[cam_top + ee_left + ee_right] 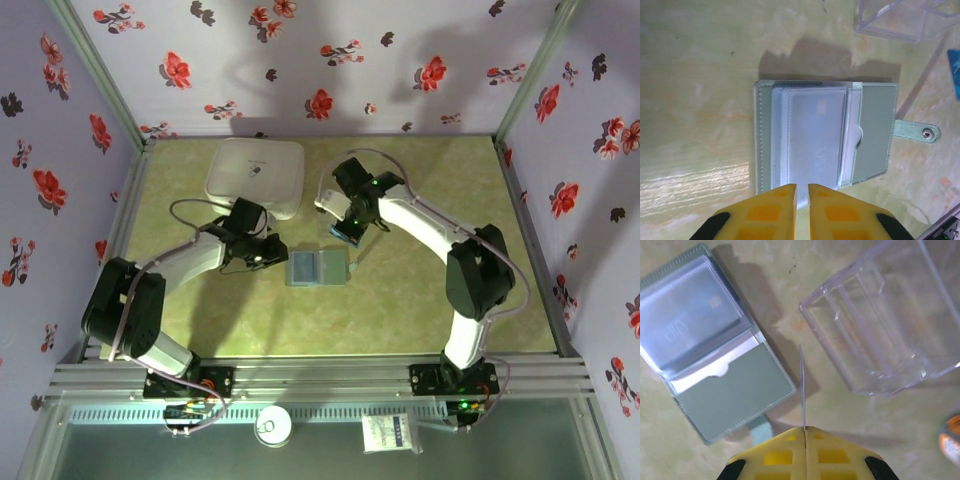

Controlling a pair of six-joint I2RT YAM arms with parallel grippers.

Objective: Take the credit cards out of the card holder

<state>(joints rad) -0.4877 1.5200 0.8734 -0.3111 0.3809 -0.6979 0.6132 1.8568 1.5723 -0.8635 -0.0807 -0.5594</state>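
Observation:
The tray's section nearest the card holder is open and lies just outward of my right gripper's fingers. My right gripper will move outward over that section next and let go of the blue card.
The card holder lies open on the green table, its grey-green panel beside a stack of clear sleeves, its snap strap sticking out. One pale card with a chip shows inside the sleeves. My left gripper hovers at the holder's left edge, jaws a narrow slit apart over the sleeve's rim, gripping nothing that I can see. My right gripper is shut on a thin blue credit card, seen edge-on, just above and right of the holder.
A clear plastic tray stands right beside the held card. A large white box sits at the back left. An orange object lies at the edge of the right wrist view. Flowered walls enclose the table on three sides.

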